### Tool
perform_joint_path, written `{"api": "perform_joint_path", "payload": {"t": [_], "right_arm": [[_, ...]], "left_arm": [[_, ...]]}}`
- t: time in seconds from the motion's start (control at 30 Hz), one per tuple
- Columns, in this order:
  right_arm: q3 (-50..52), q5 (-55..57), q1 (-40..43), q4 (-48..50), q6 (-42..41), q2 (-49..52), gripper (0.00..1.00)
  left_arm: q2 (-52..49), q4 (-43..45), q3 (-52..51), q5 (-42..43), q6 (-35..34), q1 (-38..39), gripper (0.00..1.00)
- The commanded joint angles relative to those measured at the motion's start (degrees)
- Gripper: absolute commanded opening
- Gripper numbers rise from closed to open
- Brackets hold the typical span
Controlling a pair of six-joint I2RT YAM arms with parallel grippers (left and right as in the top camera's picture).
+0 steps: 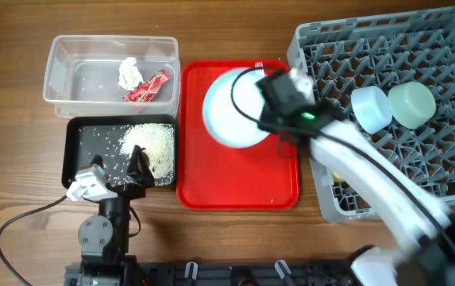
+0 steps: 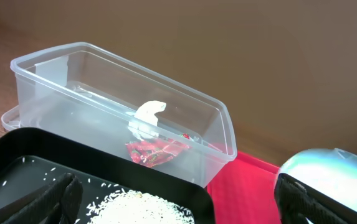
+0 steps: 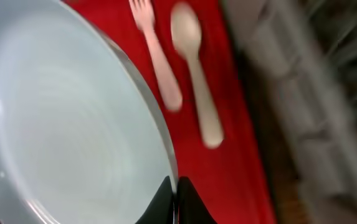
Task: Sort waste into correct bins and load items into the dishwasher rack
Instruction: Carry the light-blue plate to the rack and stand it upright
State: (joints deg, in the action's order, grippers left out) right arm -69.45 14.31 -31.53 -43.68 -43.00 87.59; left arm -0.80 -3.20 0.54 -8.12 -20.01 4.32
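My right gripper moves outward and to the right in the overhead view next, over the rack's far slots, to release the plate [image 1: 229,111], as those slots are empty.
My right gripper [image 1: 273,107] [image 3: 177,200] is shut on the rim of the light blue plate [image 1: 229,111] [image 3: 72,124], held tilted over the red serving tray [image 1: 239,179]. A white fork [image 3: 156,62] and spoon [image 3: 197,81] lie on that tray beyond the plate. My left gripper [image 1: 136,167] [image 2: 178,208] is open and empty over the black tray [image 1: 84,147] [image 2: 16,155], which holds a pile of rice grains [image 1: 152,143] [image 2: 144,208]. The clear tub [image 1: 68,71] [image 2: 60,81] holds the white tissue [image 1: 129,73] [image 2: 148,118] and red wrapper [image 1: 149,87] [image 2: 156,151].
The grey dishwasher rack [image 1: 330,44] fills the right side, with a light blue bowl [image 1: 372,108] and a pale green bowl [image 1: 412,103] upside down in it. My right arm crosses the rack's front left part. A cable loops on the wood at front left [image 1: 21,230].
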Motion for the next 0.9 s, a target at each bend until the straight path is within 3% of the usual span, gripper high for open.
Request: {"api": "perform_joint_path", "payload": {"t": [0.0, 0.1, 0.2, 0.27, 0.4, 0.53, 0.63, 0.87], "right_arm": [[-0.3, 18.4, 2.9, 0.0, 16.1, -12.5, 0.04], [-0.3, 25.0, 7.1, 2.2, 26.6, -18.4, 0.04], [-0.3, 25.9, 13.5, 8.7, 49.7, -20.4, 0.04], [-0.3, 25.9, 17.2, 12.1, 56.9, -19.4, 0.04], [-0.3, 30.3, 23.8, 19.7, 62.4, -14.9, 0.04], [-0.3, 39.9, 28.5, 24.5, 58.3, -9.2, 0.04], [-0.3, 39.1, 31.3, 27.0, 58.8, -5.1, 0.04], [-0.3, 35.6, 33.6, 43.1, 83.4, 5.4, 0.04]], "left_arm": [[0.4, 0.0, -0.2, -0.9, 0.1, -0.6, 1.00], [0.4, 0.0, -0.2, -0.9, 0.1, -0.6, 1.00], [0.4, 0.0, -0.2, -0.9, 0.1, -0.6, 1.00], [0.4, 0.0, -0.2, -0.9, 0.1, -0.6, 1.00], [0.4, 0.0, -0.2, -0.9, 0.1, -0.6, 1.00], [0.4, 0.0, -0.2, -0.9, 0.1, -0.6, 1.00], [0.4, 0.0, -0.2, -0.9, 0.1, -0.6, 1.00], [0.4, 0.0, -0.2, -0.9, 0.1, -0.6, 1.00]]}}
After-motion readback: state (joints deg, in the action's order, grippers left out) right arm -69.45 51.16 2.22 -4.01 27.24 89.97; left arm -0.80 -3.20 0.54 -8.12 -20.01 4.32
